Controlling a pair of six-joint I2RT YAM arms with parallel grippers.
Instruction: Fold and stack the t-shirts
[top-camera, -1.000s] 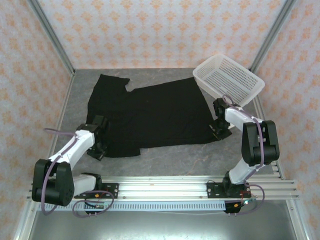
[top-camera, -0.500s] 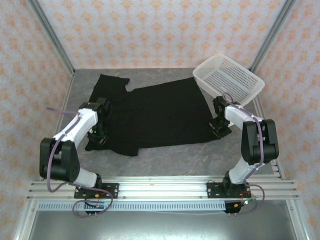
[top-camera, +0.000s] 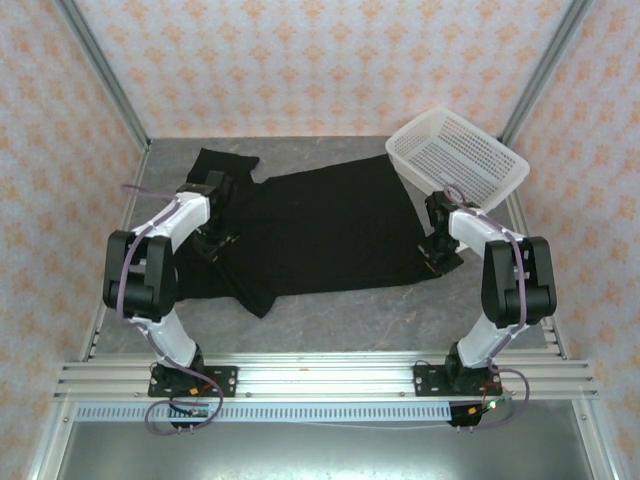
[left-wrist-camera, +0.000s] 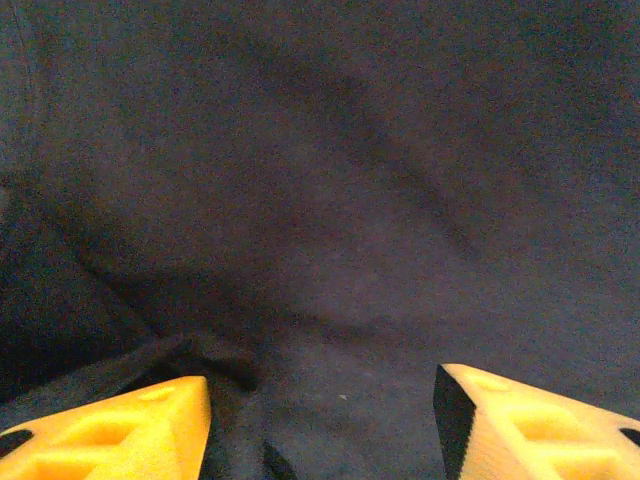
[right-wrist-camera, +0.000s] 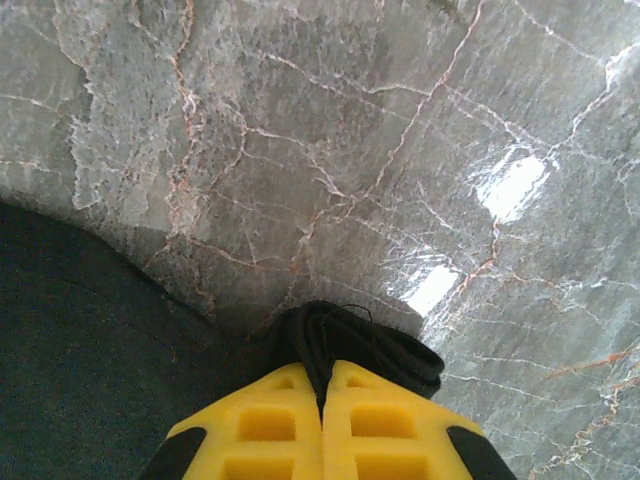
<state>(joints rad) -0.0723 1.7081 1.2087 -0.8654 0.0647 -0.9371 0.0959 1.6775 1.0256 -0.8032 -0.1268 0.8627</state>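
Note:
The left gripper should next move back toward the robot's base and down onto the bunched fold of black cloth (top-camera: 201, 272), since the near part of the shirt lies doubled inward there.
The black t-shirt (top-camera: 320, 225) lies spread plain side up on the marble table (top-camera: 350, 322), its near-left part doubled inward. My left gripper (top-camera: 214, 240) hovers over the shirt's left side. In the left wrist view its yellow fingers (left-wrist-camera: 110, 430) stand wide apart, so the left gripper (left-wrist-camera: 320, 425) is open over dark cloth (left-wrist-camera: 330, 200) with nothing pinched. My right gripper (top-camera: 437, 258) is at the shirt's near-right corner. In the right wrist view the right gripper (right-wrist-camera: 322, 385) is shut on a bunched fold of the t-shirt (right-wrist-camera: 350, 335).
A white mesh basket (top-camera: 460, 155) sits tilted at the far right corner, just beyond my right arm. Patterned walls and metal posts close in the table. Bare marble (right-wrist-camera: 330, 130) lies in front of the right fingers, and a bare strip runs along the near edge.
My left arm swung toward the far side, dragging the shirt's near-left edge inward over the body. Its jaws then opened and let the cloth go. The right gripper stayed put.

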